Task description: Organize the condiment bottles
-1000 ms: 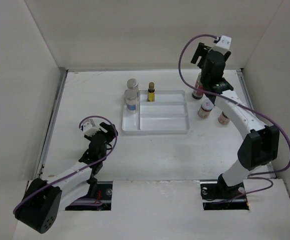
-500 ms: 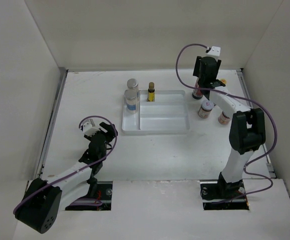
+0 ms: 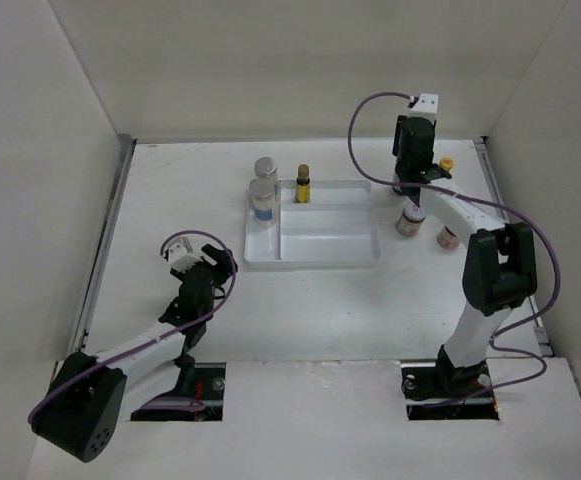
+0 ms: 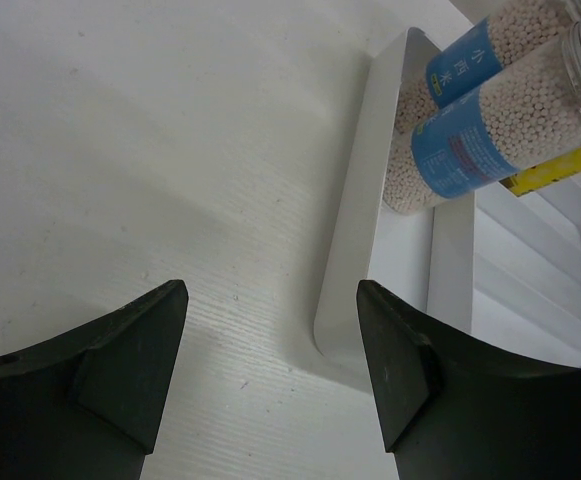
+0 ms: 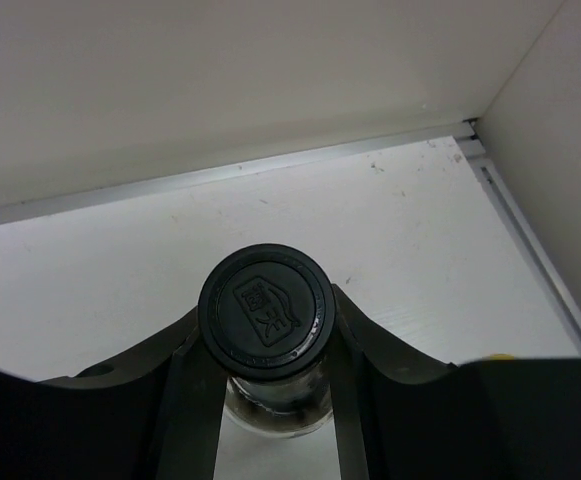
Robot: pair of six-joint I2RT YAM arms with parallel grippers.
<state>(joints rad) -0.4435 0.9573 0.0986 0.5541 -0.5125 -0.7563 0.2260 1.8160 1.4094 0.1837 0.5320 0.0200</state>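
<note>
I need to carry the tall bottle up with my right gripper next, then down into the free room beside the tiny yellow bottle in the tray's back section.
My right gripper [image 5: 267, 395] is shut on the neck of the tall clear bottle, just under its black cap [image 5: 264, 310], with a finger pressed against each side. From above, the right wrist [image 3: 413, 150] hides that bottle at the back right. Two red-labelled jars [image 3: 410, 218] [image 3: 448, 236] stand just in front of it. The yellow cap of the red sauce bottle [image 3: 447, 163] shows beside the wrist. Two blue-labelled jars [image 3: 263, 200] [image 3: 265, 167] and the tiny yellow bottle [image 3: 302, 184] stand in the white tray [image 3: 330, 262]. My left gripper [image 4: 270, 350] is open and holds nothing, near the tray's front left corner [image 4: 345, 340].
The enclosure's back wall and right wall stand close behind and beside the right gripper. A metal rail [image 5: 270, 165] runs along the foot of the back wall. The tray's two long right-hand compartments [image 3: 328, 228] hold nothing.
The right arm has dropped from above onto the tall bottle and its jaws have closed around the neck. The left arm has stayed where it was.
</note>
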